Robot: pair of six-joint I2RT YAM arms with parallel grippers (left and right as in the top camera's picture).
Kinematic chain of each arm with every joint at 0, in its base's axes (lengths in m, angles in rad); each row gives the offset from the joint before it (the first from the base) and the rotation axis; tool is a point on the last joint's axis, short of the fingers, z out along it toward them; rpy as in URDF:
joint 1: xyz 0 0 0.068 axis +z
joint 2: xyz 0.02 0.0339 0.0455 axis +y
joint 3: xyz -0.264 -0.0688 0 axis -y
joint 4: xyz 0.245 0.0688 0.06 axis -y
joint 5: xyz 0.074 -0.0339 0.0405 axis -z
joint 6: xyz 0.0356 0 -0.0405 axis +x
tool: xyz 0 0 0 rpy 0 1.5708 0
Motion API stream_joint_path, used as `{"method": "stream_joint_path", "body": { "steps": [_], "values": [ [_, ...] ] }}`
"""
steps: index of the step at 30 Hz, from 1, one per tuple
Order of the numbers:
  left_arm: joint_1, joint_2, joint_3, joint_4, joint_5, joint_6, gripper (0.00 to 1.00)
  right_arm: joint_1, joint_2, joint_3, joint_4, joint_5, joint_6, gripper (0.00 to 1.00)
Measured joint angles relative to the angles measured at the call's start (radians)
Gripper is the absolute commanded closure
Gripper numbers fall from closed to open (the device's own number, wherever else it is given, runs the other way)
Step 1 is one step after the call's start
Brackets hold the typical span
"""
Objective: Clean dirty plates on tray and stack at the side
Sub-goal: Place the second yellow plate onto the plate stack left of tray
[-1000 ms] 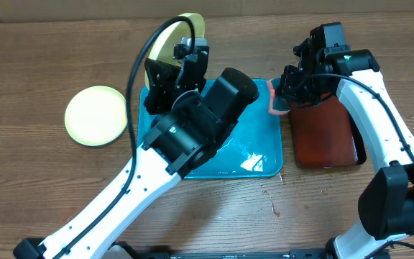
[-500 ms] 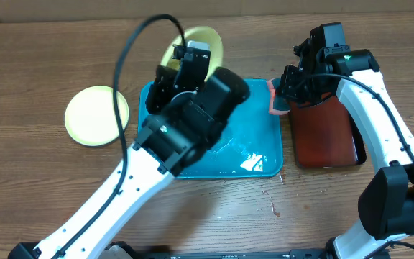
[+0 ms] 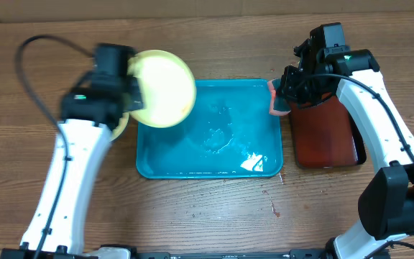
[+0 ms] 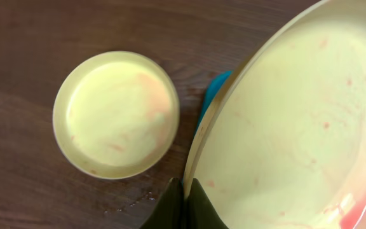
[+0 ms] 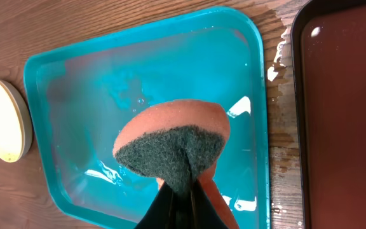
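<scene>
Next, my left gripper will go left in the overhead view, lower onto the yellow-green plate (image 3: 120,126) (image 4: 116,115) already lying left of the tray and release the rim of the second pale yellow-green plate.
My left gripper (image 4: 186,191) is shut on the rim of a pale yellow-green plate (image 3: 162,88), held in the air over the left edge of the teal tray (image 3: 221,155). The plate fills the right of the left wrist view (image 4: 297,127) and carries faint red smears. A second yellow-green plate (image 4: 116,114) lies on the table to the left of the tray, mostly hidden under my left arm in the overhead view (image 3: 123,124). My right gripper (image 5: 180,184) is shut on an orange sponge with a green pad (image 5: 173,137), held over the tray's right edge (image 3: 277,101). The blue-white plate is out of view.
A dark red, black-rimmed tray (image 3: 325,137) lies right of the teal tray, under my right arm. The teal tray holds water streaks and no plates (image 5: 107,95). Bare wooden table lies all around.
My left arm has swung left with the plate, from behind the tray's back edge to over its left edge, near the plate on the table. The right arm has not moved.
</scene>
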Motion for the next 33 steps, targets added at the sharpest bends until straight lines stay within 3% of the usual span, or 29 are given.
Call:
{"method": "stream_joint_path", "body": {
  "steps": [7, 15, 23, 31, 32, 33],
  "values": [
    [0.330, 0.002, -0.003, 0.027, 0.100, -0.026, 0.96, 0.000, 0.000, 0.000, -0.006, 0.000, 0.000, 0.96],
    [0.528, 0.121, -0.003, 0.058, 0.149, -0.038, 0.95, 0.000, 0.000, 0.000, -0.008, 0.001, 0.000, 0.96],
    [0.543, 0.324, -0.003, 0.056, 0.193, -0.042, 0.96, 0.000, 0.000, 0.000, -0.014, 0.000, -0.001, 0.96],
    [0.543, 0.401, -0.004, 0.051, 0.208, -0.042, 0.96, 0.000, 0.000, 0.000, -0.018, 0.001, 0.000, 0.96],
    [0.543, 0.401, -0.004, 0.052, 0.208, -0.041, 0.92, 0.000, 0.000, 0.000, -0.018, 0.000, 0.000, 0.96],
    [0.543, 0.401, -0.004, 0.052, 0.208, -0.038, 0.81, 0.000, 0.000, 0.000, -0.018, 0.001, 0.000, 0.96]
  ]
}}
